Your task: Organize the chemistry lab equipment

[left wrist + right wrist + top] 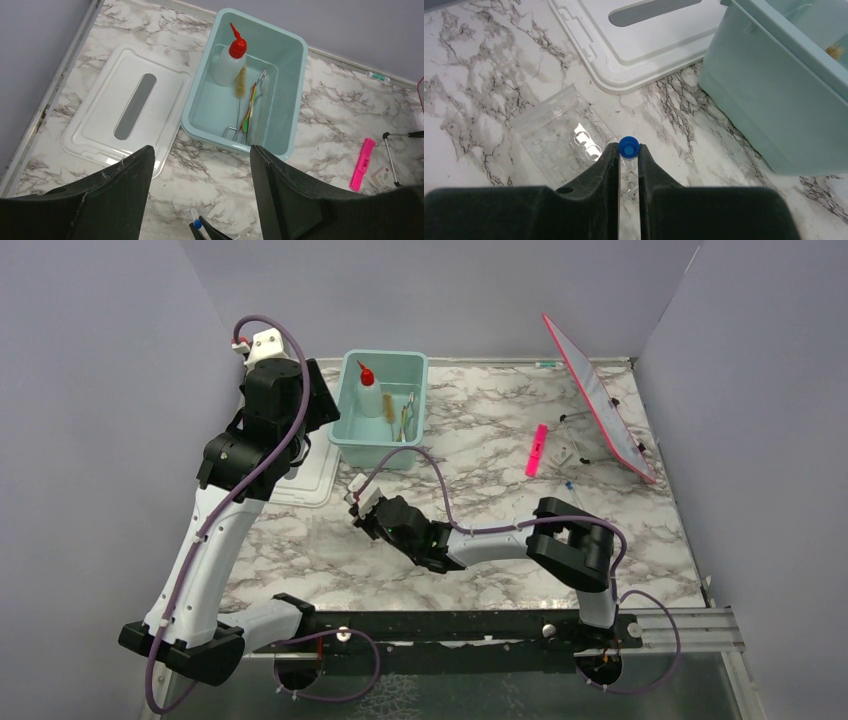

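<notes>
The right gripper moves down onto the row nearest the tub next and releases the tiny vial, because the clear well plate's round holes lie beneath it.
My right gripper is shut on a tiny clear vial with a blue cap and holds it above the marble table, in front of the teal tub. In the top view the right gripper is near the tub's front left corner. The squeeze bottle with red nozzle, wire tongs and a brush lie inside the tub. My left gripper is open and empty, raised above the table near the tub. The held vial also shows in the left wrist view.
The white lid lies flat left of the tub. A clear well plate lies under the right gripper. A pink strip, another small vial and a tilted red-edged board on a stand are at the right.
</notes>
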Available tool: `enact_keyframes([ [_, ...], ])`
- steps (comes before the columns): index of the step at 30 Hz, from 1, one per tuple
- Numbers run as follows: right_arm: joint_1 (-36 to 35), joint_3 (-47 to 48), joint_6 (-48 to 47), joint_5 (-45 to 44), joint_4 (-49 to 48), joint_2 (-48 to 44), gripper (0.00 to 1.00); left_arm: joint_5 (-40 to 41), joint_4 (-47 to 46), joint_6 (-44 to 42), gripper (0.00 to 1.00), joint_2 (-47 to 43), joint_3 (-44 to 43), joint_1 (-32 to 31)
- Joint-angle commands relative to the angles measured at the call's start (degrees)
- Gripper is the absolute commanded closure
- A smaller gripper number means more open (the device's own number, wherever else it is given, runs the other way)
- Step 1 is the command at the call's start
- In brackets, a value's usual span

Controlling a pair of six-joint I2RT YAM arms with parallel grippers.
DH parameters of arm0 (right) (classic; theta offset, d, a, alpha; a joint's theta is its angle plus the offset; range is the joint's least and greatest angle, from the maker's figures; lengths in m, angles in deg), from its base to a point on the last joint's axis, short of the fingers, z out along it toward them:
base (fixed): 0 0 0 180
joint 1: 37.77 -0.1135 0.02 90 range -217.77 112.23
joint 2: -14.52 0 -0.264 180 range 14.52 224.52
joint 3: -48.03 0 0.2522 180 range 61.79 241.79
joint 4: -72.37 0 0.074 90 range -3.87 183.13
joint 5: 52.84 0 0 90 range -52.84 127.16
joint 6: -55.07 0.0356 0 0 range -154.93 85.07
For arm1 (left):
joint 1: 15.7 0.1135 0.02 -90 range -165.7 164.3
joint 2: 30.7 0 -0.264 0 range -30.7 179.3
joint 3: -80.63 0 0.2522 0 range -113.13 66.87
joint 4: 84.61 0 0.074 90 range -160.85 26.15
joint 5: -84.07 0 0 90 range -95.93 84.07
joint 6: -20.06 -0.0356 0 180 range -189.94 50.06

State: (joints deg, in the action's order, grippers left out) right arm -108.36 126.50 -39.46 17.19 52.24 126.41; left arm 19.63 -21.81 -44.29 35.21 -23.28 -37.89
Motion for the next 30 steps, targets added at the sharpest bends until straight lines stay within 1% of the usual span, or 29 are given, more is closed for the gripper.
enact_keyframes([
  [1,-0.5,1.0,-0.5,-2.0,-2.1,1.2,0.91,-1.4,-0.4,0.2,0.27,-0.1,0.2,0.1],
  [10,-0.4,0.9,1.7,-1.2,0.5,1.5,0.91,-1.7,-0.4,0.3,0.27,0.5,0.4,0.0],
  [18,-0.4,0.6,3.2,-0.8,3.2,-0.3,0.91,-1.7,-0.3,0.4,0.27,0.5,1.0,0.1],
  [28,-0.1,2.9,4.3,-1.6,4.8,4.1,0.91,-1.9,-0.4,0.4,0.27,0.5,1.5,0.0],
  [30,0.4,3.7,6.3,-1.2,5.7,5.0,0.91,-2.0,-0.4,0.5,0.27,0.6,1.5,0.0],
])
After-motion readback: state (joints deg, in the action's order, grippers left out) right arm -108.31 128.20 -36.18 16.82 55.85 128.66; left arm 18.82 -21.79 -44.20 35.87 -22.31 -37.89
